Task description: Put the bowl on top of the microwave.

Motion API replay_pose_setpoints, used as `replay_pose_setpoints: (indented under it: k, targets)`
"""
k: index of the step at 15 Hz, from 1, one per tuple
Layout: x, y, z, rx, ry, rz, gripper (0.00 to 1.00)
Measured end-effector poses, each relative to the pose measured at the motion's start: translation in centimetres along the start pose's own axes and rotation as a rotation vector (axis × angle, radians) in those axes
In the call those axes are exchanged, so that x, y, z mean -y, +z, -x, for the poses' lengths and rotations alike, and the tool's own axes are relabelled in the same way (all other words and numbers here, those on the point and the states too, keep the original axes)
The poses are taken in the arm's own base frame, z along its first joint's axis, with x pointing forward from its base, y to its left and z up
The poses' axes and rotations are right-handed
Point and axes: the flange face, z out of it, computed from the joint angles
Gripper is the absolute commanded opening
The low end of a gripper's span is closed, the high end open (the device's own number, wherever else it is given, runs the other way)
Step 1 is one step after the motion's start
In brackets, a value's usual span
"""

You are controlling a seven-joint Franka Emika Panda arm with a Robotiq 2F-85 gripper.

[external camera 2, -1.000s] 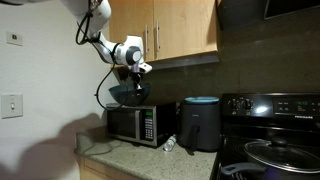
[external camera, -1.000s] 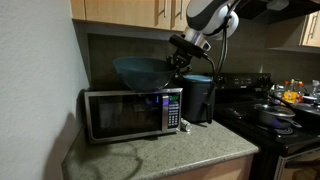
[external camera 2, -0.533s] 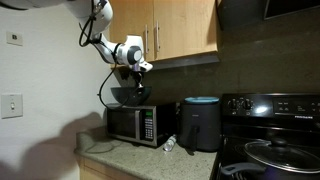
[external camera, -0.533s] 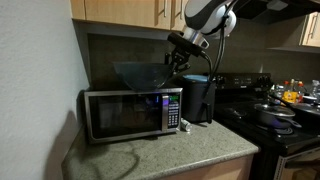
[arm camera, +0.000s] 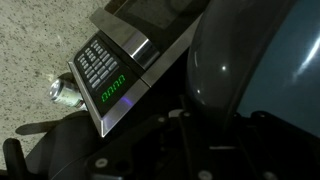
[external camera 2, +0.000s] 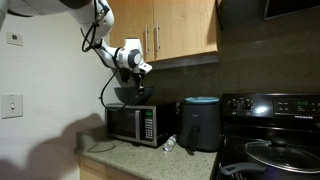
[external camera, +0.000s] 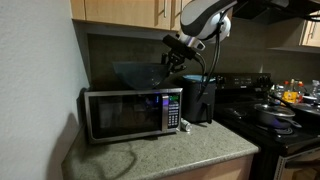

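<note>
The bowl shifts farther over the microwave's top (external camera: 124,91) next, away from the button-panel end it sits close to, and then my gripper releases the bowl's rim.
The dark blue-grey bowl (external camera: 135,74) is over the top of the stainless-steel microwave (external camera: 128,112), low above it or resting on it. It also shows in the other exterior view (external camera 2: 127,95) above the microwave (external camera 2: 140,124). My gripper (external camera: 170,62) is shut on the bowl's right rim in both exterior views (external camera 2: 138,86). In the wrist view the bowl (arm camera: 250,60) fills the right side, with the gripper (arm camera: 200,130) dark around its rim. The microwave's button panel with a lit display (arm camera: 105,75) lies below it.
A tall black appliance with a blue top (external camera: 197,98) stands right of the microwave, with a black stove (external camera: 270,110) and pots beyond. Wooden cabinets (external camera: 125,10) hang close above. A small can (arm camera: 66,92) lies on the granite counter (external camera: 160,155) beside the microwave.
The gripper has carried the bowl slightly down and further over the microwave's top; the bowl sits more level than a second ago.
</note>
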Motion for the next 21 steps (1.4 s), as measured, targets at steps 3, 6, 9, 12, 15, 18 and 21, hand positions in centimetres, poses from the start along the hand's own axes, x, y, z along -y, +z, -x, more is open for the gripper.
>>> replay_pose_setpoints:
  k: [3, 6, 9, 12, 15, 18, 21]
  targets:
    - [1.0, 0.9, -0.4, -0.033, 0.006, -0.006, 0.03]
    - [2.0, 2.1, -1.0, -0.083, -0.004, -0.014, 0.03]
    - [2.8, 3.1, -1.6, -0.123, -0.016, -0.016, 0.44]
    - [3.8, 3.4, -1.9, -0.156, -0.041, -0.033, 0.62]
    - [4.5, 3.6, -1.9, -0.174, -0.055, -0.047, 0.81]
    - [5.4, 3.5, -1.8, -0.191, -0.068, -0.070, 0.99]
    - [6.4, 2.5, -1.5, -0.235, -0.111, -0.089, 1.00]
